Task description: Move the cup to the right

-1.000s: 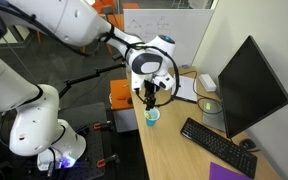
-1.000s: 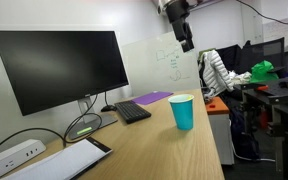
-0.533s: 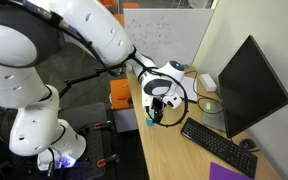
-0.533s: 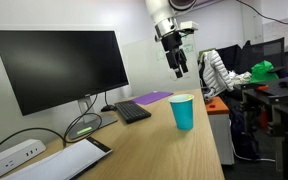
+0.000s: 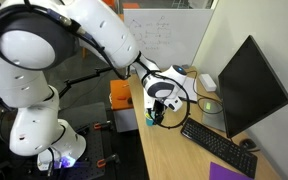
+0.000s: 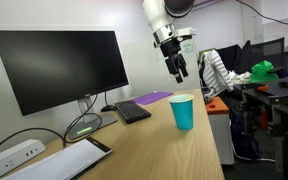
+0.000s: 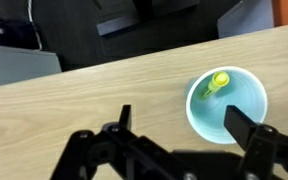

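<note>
One side of the cup's pale rim (image 6: pixel 182 95) (image 7: pixel 190 107) lies below the robot's gripper between its spread fingers, so the gripper will go down next with one finger inside the cup and one outside.
The small light-blue cup (image 6: pixel 182 111) stands upright on the wooden desk near its front edge. In the wrist view the cup (image 7: pixel 227 104) sits at the right, with a yellow-green piece (image 7: pixel 216 82) inside it. My gripper (image 6: pixel 178 70) hangs open and empty above the cup, not touching it. In the wrist view the gripper (image 7: pixel 184 125) has its jaws spread wide, and the right finger (image 7: pixel 246 128) overlaps the cup's lower rim. In an exterior view the gripper (image 5: pixel 158 110) largely hides the cup.
A black monitor (image 6: pixel 59 65) stands at the back of the desk, with a black keyboard (image 6: pixel 132 111) and a purple pad (image 6: pixel 154 97) near it and a flat pale-green square on its stand. A white power strip (image 6: pixel 12 155) and a white tablet (image 6: pixel 69 158) lie nearby. The desk edge runs just beside the cup.
The gripper has come down from high above and now hangs closer over the cup. The cup has not moved.
</note>
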